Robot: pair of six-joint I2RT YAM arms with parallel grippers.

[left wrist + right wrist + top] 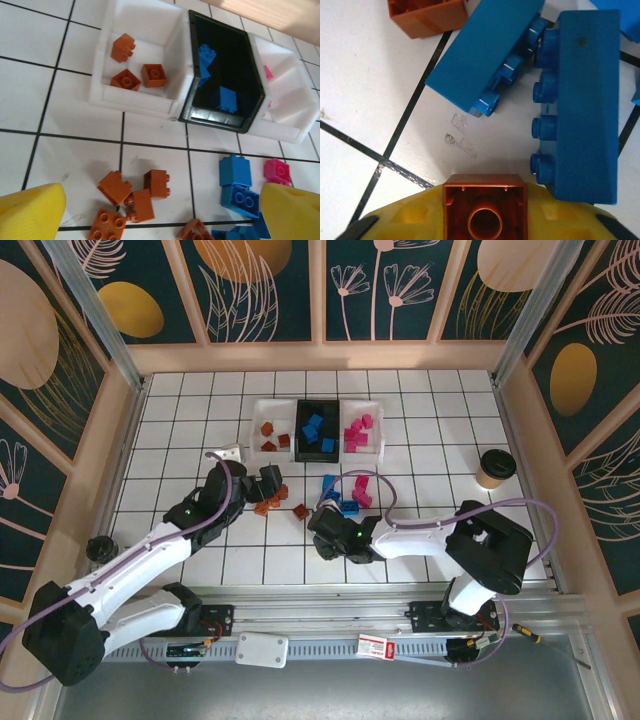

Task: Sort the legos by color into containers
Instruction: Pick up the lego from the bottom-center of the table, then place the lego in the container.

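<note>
My right gripper will lift the orange-brown lego [485, 205], carry it outward over the white bin's open bottom and release it by the matching orange legos.
My right gripper [485, 220] [324, 524] is shut on an orange-brown lego [485, 205], whose hollow underside faces the camera between the yellow fingers. Just ahead lie two long blue legos [485, 55] [582, 100] and another orange one [427, 15]. My left gripper [160, 220] [268, 483] hangs open over a cluster of orange legos [132, 197], with blue legos [237, 182] and a pink one [276, 170] to its right. The containers stand in a row: a left white bin [132, 102] with three orange legos, a black bin [215, 119] with blue ones, and a right white bin [300, 107] with pink ones.
A paper coffee cup [493, 468] stands at the right of the tiled floor. A flat white box with a red label [372, 647] and a white block [262, 649] lie on the near rail. Wooden walls ring the floor.
</note>
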